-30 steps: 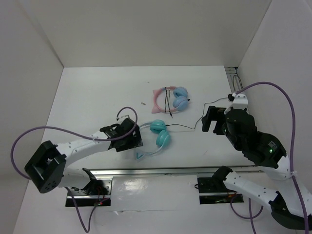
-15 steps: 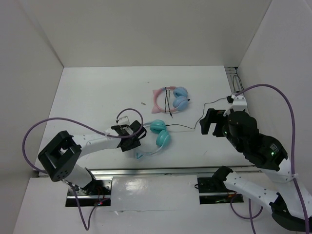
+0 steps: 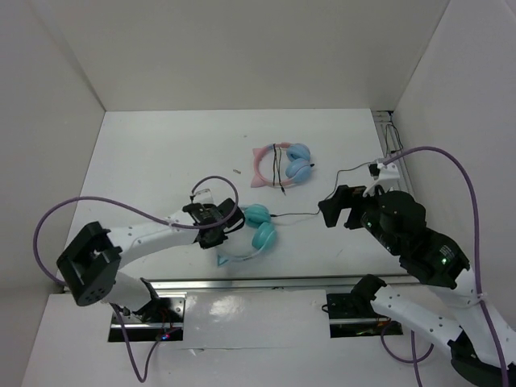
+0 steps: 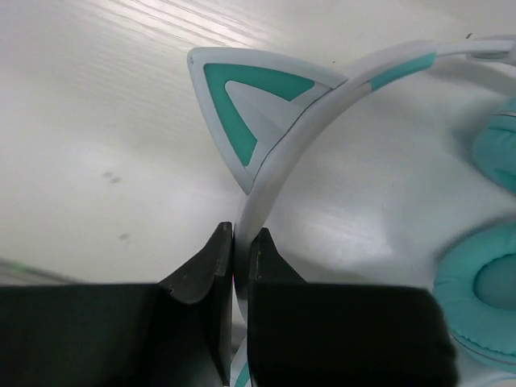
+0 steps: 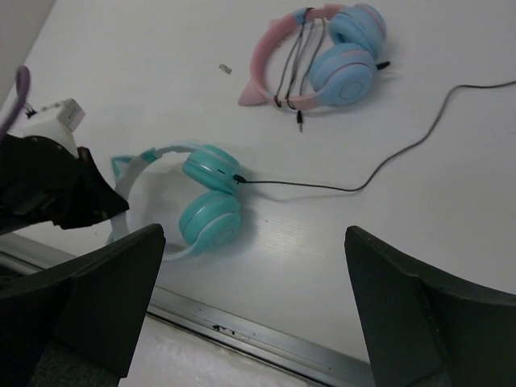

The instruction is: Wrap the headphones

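My right gripper will next move down toward the headphones [image 3: 262, 235], onto the loose part of the cable beside the ear cups. That part is below the gripper and to its left in the top view.
The headphones [image 3: 262, 235] lie near the table's front edge, teal ear cups [image 5: 210, 219] side by side and the pale headband [image 4: 282, 153] curving left. My left gripper [image 4: 240, 242] is shut on that headband just below a teal-and-white cat ear [image 4: 250, 105]; from above it [image 3: 222, 228] sits at the headphones' left side. The thin black cable [image 3: 298, 215] runs right from the upper cup, loose on the table, toward the far right. My right gripper [image 3: 339, 210] hovers open right of the headphones, over the cable, nothing between its fingers [image 5: 113, 290].
A pink-banded pair with light blue cups [image 3: 284, 165] lies farther back, its cable wound round the band. A tiny object [image 3: 236, 171] rests left of it. A metal rail [image 3: 282, 283] lines the near edge. White walls close in left, back and right.
My left gripper has shut on the headband and drawn the headphones slightly left. My right gripper has drifted left toward the cable, still open.
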{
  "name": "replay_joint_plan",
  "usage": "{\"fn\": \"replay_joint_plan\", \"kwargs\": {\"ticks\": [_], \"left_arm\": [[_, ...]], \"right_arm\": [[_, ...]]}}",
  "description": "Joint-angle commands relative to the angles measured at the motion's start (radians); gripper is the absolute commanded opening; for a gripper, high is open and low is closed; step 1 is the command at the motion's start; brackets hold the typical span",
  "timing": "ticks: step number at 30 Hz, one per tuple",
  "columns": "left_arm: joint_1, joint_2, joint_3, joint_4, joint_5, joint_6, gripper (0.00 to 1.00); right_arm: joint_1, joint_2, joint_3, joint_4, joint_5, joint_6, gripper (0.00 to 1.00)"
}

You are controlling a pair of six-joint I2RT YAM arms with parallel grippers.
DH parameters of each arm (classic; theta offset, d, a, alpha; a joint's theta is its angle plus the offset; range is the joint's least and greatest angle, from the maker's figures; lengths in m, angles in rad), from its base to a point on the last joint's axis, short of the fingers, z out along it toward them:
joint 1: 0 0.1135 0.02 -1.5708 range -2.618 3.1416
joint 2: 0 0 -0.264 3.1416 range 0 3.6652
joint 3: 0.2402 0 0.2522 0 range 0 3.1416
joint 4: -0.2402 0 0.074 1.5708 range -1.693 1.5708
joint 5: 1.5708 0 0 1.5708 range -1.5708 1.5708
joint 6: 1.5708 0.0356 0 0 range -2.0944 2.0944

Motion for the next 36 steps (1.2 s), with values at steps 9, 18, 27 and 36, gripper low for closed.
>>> {"fn": "replay_joint_plan", "kwargs": {"ticks": [9,18,27,36], "left_arm": [[0.045,-0.466,0.489,-0.552,-0.294,0.344,0.00],[0.284,-0.455,0.714,-0.647,-0.224,0.590,0.00],[0.377,-0.455,0.833,-0.638,-0.161,0.692,0.00],[0.415,-0.455,0.896,-0.627,-0.101,0.702,0.00]], "right_arm": [[0.005,0.063,-0.275,0.753,-0.433,-0.158,1.00],[0.005,0.311,-0.275,0.959,-0.533,-0.391,0.99],[0.005,0.517,-0.275,1.084,-0.734,-0.372,0.91],[-0.042,0.668,-0.331,1.285,-0.792,-0.352,0.74]]}}
